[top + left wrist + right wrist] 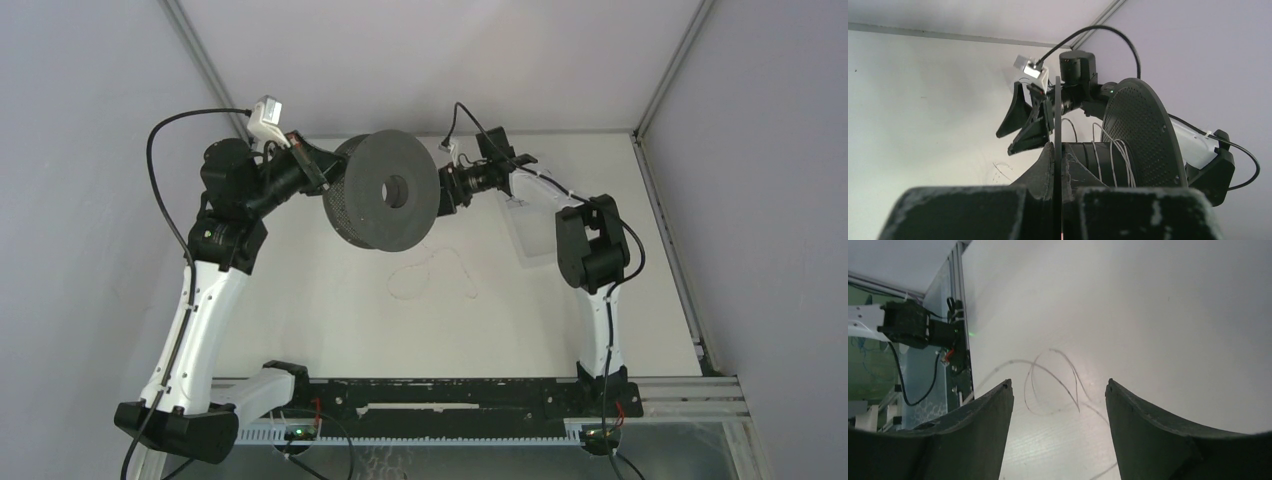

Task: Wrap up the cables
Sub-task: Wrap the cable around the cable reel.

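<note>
My right gripper moves back beside the spool toward the black bar next, onto the arching piece of cable (449, 250) (1052, 373).
The black spool (385, 190) is held up off the table at the back middle. My left gripper (325, 178) is shut on the spool's thin flange (1058, 115), which stands edge-on between its pads. A few turns of the whitish cable (1120, 160) lie round the spool's core. The loose rest of the cable (432, 268) lies in loops on the table below the spool. My right gripper (443, 190) is open and empty at the spool's right side. In the right wrist view the cable loops (1043, 413) lie on the table beyond and between its spread fingertips (1058, 382).
A clear plastic tray (530, 240) lies on the table by the right arm. A black rail (450, 395) runs along the near edge. Grey walls close in the back and both sides.
</note>
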Available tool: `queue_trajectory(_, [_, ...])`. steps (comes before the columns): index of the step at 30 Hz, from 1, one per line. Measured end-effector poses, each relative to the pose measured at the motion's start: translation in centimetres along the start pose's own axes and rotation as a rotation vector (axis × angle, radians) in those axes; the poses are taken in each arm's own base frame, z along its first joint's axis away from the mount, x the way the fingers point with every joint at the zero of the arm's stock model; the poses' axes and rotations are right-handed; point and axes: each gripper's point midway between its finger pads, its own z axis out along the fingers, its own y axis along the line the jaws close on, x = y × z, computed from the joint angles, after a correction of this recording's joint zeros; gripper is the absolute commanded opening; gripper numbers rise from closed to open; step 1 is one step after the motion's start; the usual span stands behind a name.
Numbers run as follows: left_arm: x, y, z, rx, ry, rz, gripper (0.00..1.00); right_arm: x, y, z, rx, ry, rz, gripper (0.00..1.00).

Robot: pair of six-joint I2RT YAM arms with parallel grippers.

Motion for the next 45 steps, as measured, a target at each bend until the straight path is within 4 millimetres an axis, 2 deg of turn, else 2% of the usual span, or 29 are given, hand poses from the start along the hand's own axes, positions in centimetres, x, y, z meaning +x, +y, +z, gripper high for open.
queue_trajectory(6, [0.0, 0.0, 0.0, -0.001, 0.000, 0.000, 0.00, 5.5, -1.0, -0.3, 0.031, 0.099, 0.036, 0.75])
queue_trajectory(9, [0.0, 0.0, 0.0, -0.001, -0.001, 0.000, 0.00, 7.1, -1.2, -0.1, 0.048, 0.127, 0.032, 0.75])
queue_trajectory(15, [0.0, 0.0, 0.0, -0.003, -0.002, 0.000, 0.00, 7.2, -0.8, 1.7, 0.062, 0.146, -0.037, 0.75])
queue_trajectory(23, [0.0, 0.0, 0.0, -0.002, -0.002, 0.000, 0.00, 6.0, -0.7, 3.4, 0.078, 0.120, -0.124, 0.72])
queue_trajectory(24, [0.0, 0.0, 0.0, -0.003, -0.002, 0.000, 0.00, 5.7, -0.7, 3.5, 0.077, 0.115, -0.131, 0.69])
queue_trajectory(26, [0.0, 0.0, 0.0, -0.003, -0.002, 0.000, 0.00, 5.2, -0.8, 3.9, 0.074, 0.107, -0.146, 0.58])
queue_trajectory(29, [-0.1, 0.1, 0.0, -0.008, -0.006, 0.000, 0.00, 4.9, -1.1, 4.4, 0.063, 0.102, -0.154, 0.35])
queue_trajectory(32, [-0.3, 0.4, 0.0, -0.023, -0.015, 0.000, 0.00, 5.4, -1.2, 4.7, 0.054, 0.110, -0.135, 0.13])
queue_trajectory(34, [-0.5, 0.8, 0.0, -0.038, -0.025, -0.002, 0.00, 5.9, -1.1, 4.8, 0.041, 0.111, -0.118, 0.01])
queue_trajectory(37, [-1.0, 1.6, -0.1, -0.075, -0.048, -0.008, 0.00, 7.4, -1.2, 4.9, 0.029, 0.123, -0.093, 0.00])
queue_trajectory(40, [-1.8, 3.5, -0.4, -0.164, -0.082, -0.019, 0.00, 10.4, -1.0, 4.5, 0.028, 0.159, -0.023, 0.00])
queue_trajectory(42, [-2.6, 4.9, -0.8, -0.243, -0.114, -0.023, 0.00, 12.1, -0.3, 3.9, 0.028, 0.184, 0.022, 0.00])
queue_trajectory(45, [-4.2, 6.7, -1.4, -0.352, -0.174, -0.012, 0.00, 13.1, 1.3, 2.9, 0.023, 0.197, 0.045, 0.00])
